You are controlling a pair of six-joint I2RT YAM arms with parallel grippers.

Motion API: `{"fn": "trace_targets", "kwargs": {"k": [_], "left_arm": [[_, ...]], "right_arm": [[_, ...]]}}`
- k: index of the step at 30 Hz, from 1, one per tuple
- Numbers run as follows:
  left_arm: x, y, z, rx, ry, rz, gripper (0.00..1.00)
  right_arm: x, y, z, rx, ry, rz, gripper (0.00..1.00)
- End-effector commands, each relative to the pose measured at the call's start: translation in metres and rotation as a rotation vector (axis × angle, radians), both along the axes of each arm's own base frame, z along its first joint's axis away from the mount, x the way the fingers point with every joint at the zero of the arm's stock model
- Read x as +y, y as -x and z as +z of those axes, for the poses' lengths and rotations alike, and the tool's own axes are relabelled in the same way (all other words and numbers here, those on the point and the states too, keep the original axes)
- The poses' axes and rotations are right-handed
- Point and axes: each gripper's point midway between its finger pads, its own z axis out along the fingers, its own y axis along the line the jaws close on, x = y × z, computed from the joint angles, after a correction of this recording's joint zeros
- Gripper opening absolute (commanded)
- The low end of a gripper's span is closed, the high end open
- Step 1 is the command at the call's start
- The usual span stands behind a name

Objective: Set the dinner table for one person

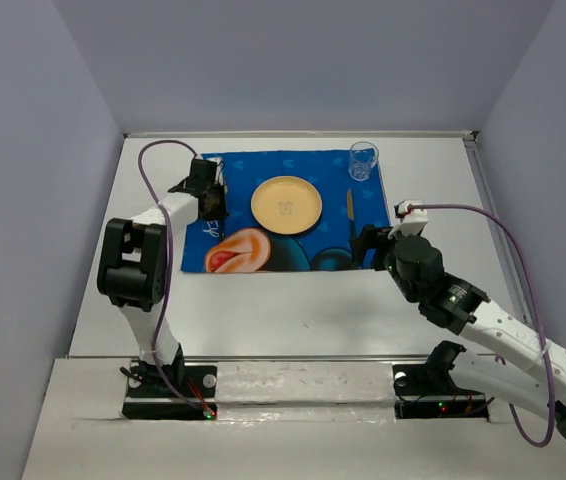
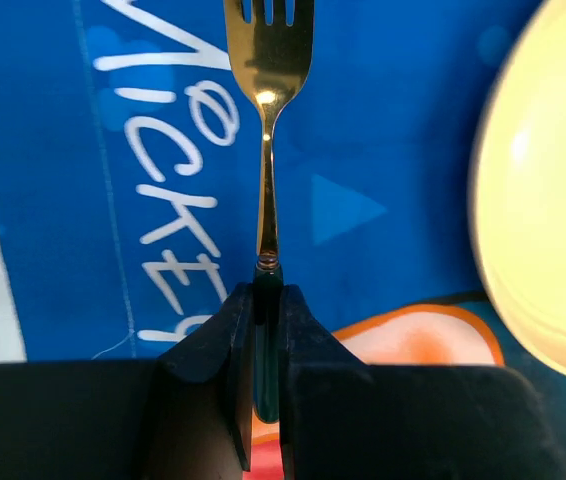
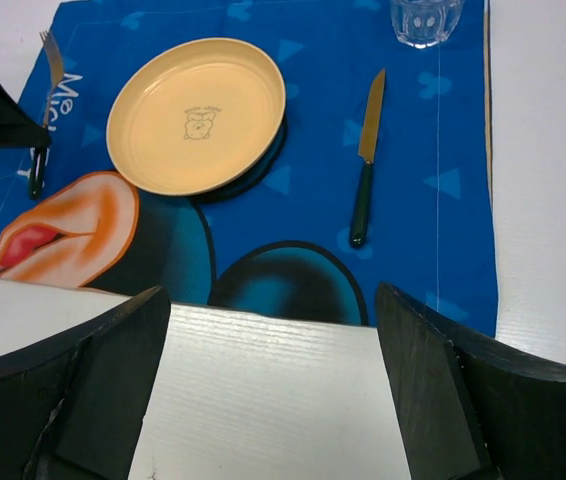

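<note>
My left gripper should next lower the fork flat onto the free part of the mat beside the plate and let go of the fork's handle, because that part of the mat is below the gripper.
The white dinner table (image 1: 293,310) carries a blue cartoon mat (image 1: 308,250). On the mat lie a yellow plate (image 1: 286,204), a knife (image 1: 350,212) with a dark green handle to its right, and a clear glass (image 1: 363,160) at the far right corner. My left gripper (image 2: 268,300) is shut on the dark green handle of a gold fork (image 2: 268,150), low over the mat left of the plate (image 2: 553,200); I cannot tell whether the fork touches the cloth. My right gripper (image 3: 273,300) stands open and empty over bare table, just short of the mat's near edge, with the knife (image 3: 366,160) ahead of it.
Grey walls close in the table on three sides. A raised rim (image 1: 478,170) runs along the right edge. Both arm bases are bolted at the near edge, and purple cables loop beside each arm.
</note>
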Motion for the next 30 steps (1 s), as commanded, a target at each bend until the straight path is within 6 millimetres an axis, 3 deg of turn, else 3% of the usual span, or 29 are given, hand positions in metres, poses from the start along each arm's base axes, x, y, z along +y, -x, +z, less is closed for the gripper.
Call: {"fn": "trace_targets", "kwargs": {"k": [1,5,9,15,30], "left_arm": [[0.017,-0.018,0.025,-0.060,-0.078,0.068,0.00],[0.024,-0.020,0.023,-0.045,-0.109,0.100,0.00],[0.022,-0.022,0.014,-0.005,-0.113,0.091,0.00],[0.017,-0.024,0.015,0.003,-0.118,0.079,0.00],[0.013,-0.001,-0.007,0.071,-0.266,0.077,0.00]], "right_arm": [[0.001,0.001,0.002,-0.003,-0.001,0.017,0.88],[0.004,-0.001,0.003,0.001,-0.006,0.023,0.88],[0.005,-0.001,0.004,0.000,-0.003,0.029,0.88],[0.005,-0.001,0.003,0.000,0.007,0.036,0.88],[0.004,-0.001,0.000,0.001,0.024,0.032,0.89]]}}
